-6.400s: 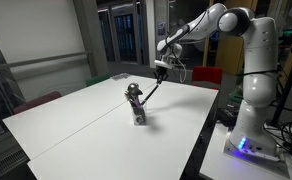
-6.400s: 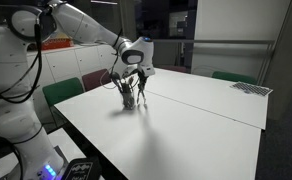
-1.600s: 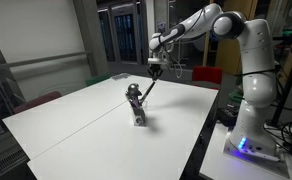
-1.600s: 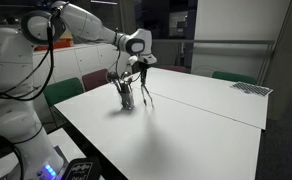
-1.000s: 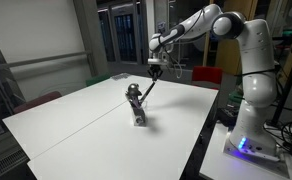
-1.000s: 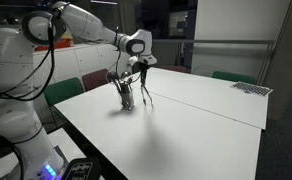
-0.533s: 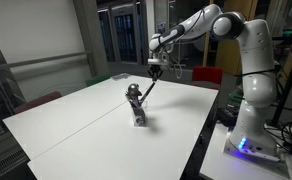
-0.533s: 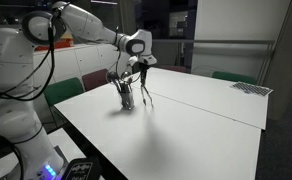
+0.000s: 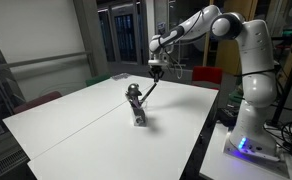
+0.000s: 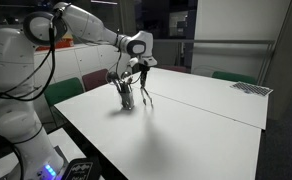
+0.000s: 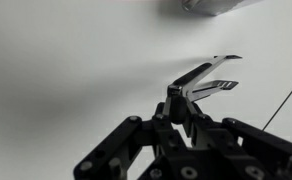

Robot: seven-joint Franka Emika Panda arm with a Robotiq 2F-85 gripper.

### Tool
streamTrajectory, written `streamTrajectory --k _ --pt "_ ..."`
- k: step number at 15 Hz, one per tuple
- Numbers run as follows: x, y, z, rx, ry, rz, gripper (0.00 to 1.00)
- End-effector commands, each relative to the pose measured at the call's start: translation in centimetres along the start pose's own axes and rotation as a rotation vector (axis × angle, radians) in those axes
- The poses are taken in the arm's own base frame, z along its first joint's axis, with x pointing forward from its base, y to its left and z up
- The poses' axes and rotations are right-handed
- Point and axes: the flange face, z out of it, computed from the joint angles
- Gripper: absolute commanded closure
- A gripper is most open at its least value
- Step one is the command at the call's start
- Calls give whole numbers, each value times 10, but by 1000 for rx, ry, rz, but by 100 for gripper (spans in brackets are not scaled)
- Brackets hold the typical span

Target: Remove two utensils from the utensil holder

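Note:
Next, my gripper will move down to the bare tabletop beside the holder below it and release the thin dark utensil, as its forked end hangs clear of the cup.
My gripper [image 9: 158, 68] [image 10: 142, 66] hangs above the white table, shut on the top of a thin dark utensil [image 9: 150, 85] [image 10: 146, 88]. In the first exterior view that utensil slants down from the jaws towards the utensil holder [image 9: 138, 110] [image 10: 127, 98], a small greyish cup with other utensils [image 10: 123, 80] standing in it. In an exterior view the held utensil's lower end sits beside the cup, just above the table. In the wrist view the gripper [image 11: 176, 100] pinches the utensil [image 11: 208, 78], whose silvery forked end points away over the white table.
The white table [image 9: 76, 130] [image 10: 196, 120] is broad, with edges close to the robot base [image 9: 248, 140]. A dark flat object [image 10: 251, 88] lies at the far corner. Chairs [image 10: 61, 92] stand along the table's side behind the holder.
Over the last second nothing has visibly moved. Compared with several seconds ago, the gripper stands a little higher with the utensil in it.

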Motion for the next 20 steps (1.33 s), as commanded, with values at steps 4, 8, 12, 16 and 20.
streamTrajectory --k 4,8,12,16,20 --pt "26 25 44 -107 -103 90 97" --pt "33 31 65 -156 -142 112 61" --pt "37 37 90 -206 -197 132 38" --pt "39 46 110 -243 -238 151 9" --pt "32 42 103 -150 -245 82 0"
